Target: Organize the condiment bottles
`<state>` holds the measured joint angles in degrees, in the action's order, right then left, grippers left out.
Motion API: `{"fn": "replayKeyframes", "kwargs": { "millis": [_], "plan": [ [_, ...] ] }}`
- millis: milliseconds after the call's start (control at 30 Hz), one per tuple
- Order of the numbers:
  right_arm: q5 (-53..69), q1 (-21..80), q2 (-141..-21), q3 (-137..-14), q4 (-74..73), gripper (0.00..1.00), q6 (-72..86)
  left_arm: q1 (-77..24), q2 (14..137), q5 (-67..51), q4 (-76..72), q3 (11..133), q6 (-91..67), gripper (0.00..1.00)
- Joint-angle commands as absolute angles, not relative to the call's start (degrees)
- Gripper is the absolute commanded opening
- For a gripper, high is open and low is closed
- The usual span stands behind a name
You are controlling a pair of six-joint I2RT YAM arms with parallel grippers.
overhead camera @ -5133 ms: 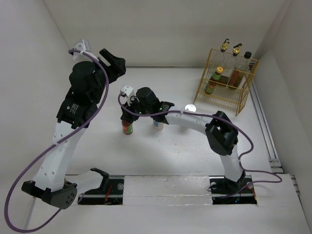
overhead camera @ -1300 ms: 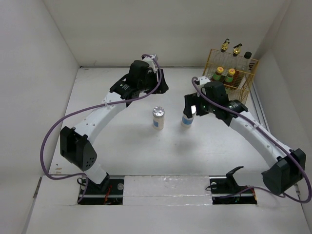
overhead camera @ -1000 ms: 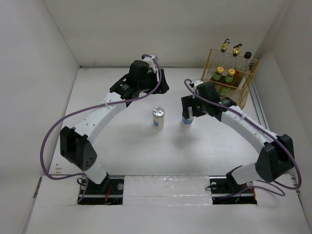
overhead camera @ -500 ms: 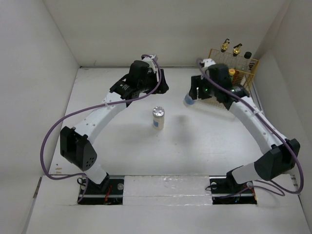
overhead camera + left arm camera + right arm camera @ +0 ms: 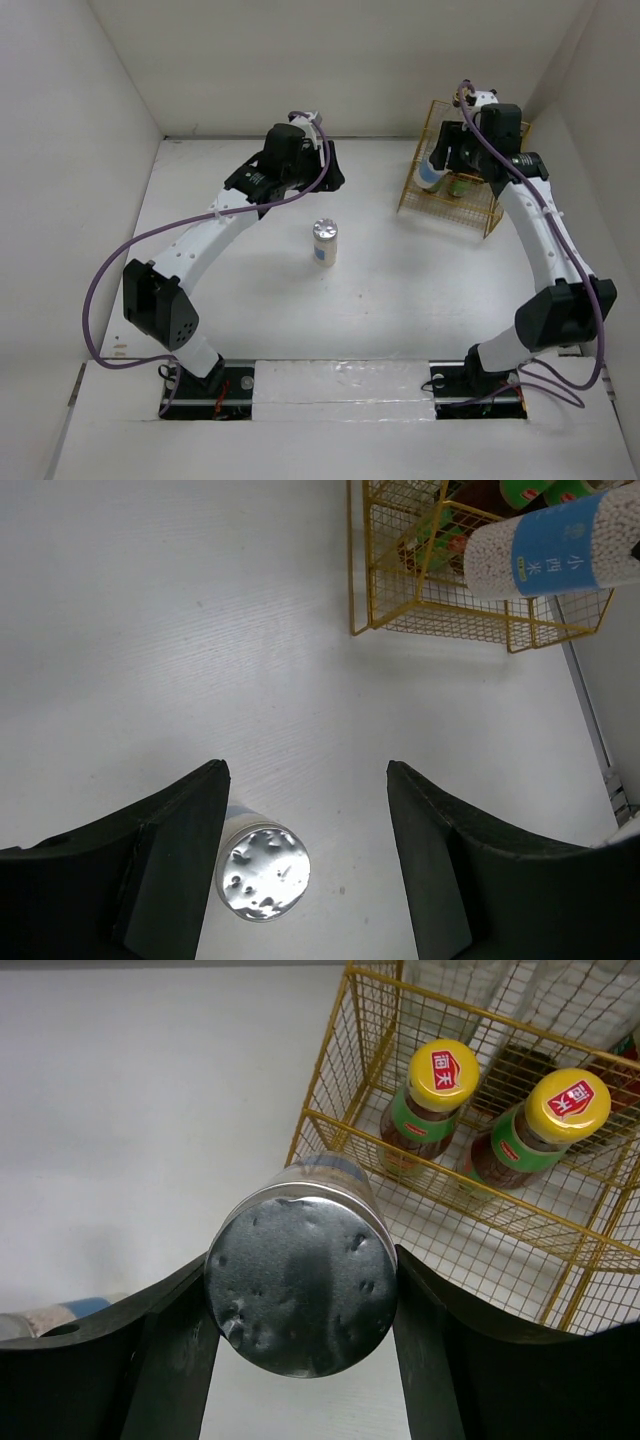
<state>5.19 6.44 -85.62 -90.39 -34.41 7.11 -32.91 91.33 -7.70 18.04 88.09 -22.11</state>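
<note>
The robot's right hand next needs to lower the second shaker into the rack's front corner [image 5: 418, 199] nearest the lone shaker and let it go, since the wire bottom is empty there.
A white silver-lidded shaker [image 5: 324, 243] with a blue label stands alone mid-table; the left wrist view shows its lid [image 5: 263, 871] far below. My left gripper [image 5: 307, 770] hovers open above it and touches nothing. My right gripper [image 5: 300, 1290] is shut on a second shaker [image 5: 300, 1285], holding it in the air over the front left corner of the yellow wire rack [image 5: 470, 205]. That held shaker [image 5: 550, 555] also shows in the left wrist view. Two red sauce bottles [image 5: 432, 1100] [image 5: 540, 1125] with yellow caps stand in the rack's lower tier.
The rack [image 5: 340, 1120] stands in the far right corner against the side wall. Clear bottles [image 5: 560, 1000] fill its back part. White walls close off the table at the left, back and right.
My right gripper closed on the right-hand shaker, lifted it off the table and carried it back and right to the rack. The left arm moved down and across to hover over the other shaker, which stayed still.
</note>
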Motion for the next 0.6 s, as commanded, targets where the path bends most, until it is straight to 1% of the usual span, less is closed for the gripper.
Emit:
{"fn": "replayKeyframes", "kwargs": {
  "millis": [0, 167, 400, 500, 533, 567],
  "plan": [
    [7.4, 5.3, -86.3, -93.8, -28.7, 0.33, 7.0, -32.7, 89.1, -7.4, 17.8, 90.0, -22.1, 0.60],
    [0.1, 5.9, -88.2, -92.0, -26.0, 0.31, 7.0, -32.7, 89.1, -7.4, 17.8, 90.0, -22.1, 0.60],
    [0.1, 7.1, -94.6, -90.0, -25.8, 0.33, 7.0, -32.7, 89.1, -7.4, 17.8, 90.0, -22.1, 0.60],
    [-0.5, 7.1, -96.2, -88.9, -25.0, 0.40, 7.0, -32.7, 89.1, -7.4, 17.8, 90.0, -22.1, 0.60],
    [-0.5, 7.1, -97.0, -88.9, -25.0, 0.45, 7.0, -32.7, 89.1, -6.9, 17.8, 90.0, -22.1, 0.60],
    [-0.5, 7.1, -97.0, -89.5, -25.0, 0.49, 7.0, -32.7, 89.1, -6.9, 17.8, 90.0, -22.1, 0.60]
  ]
}}
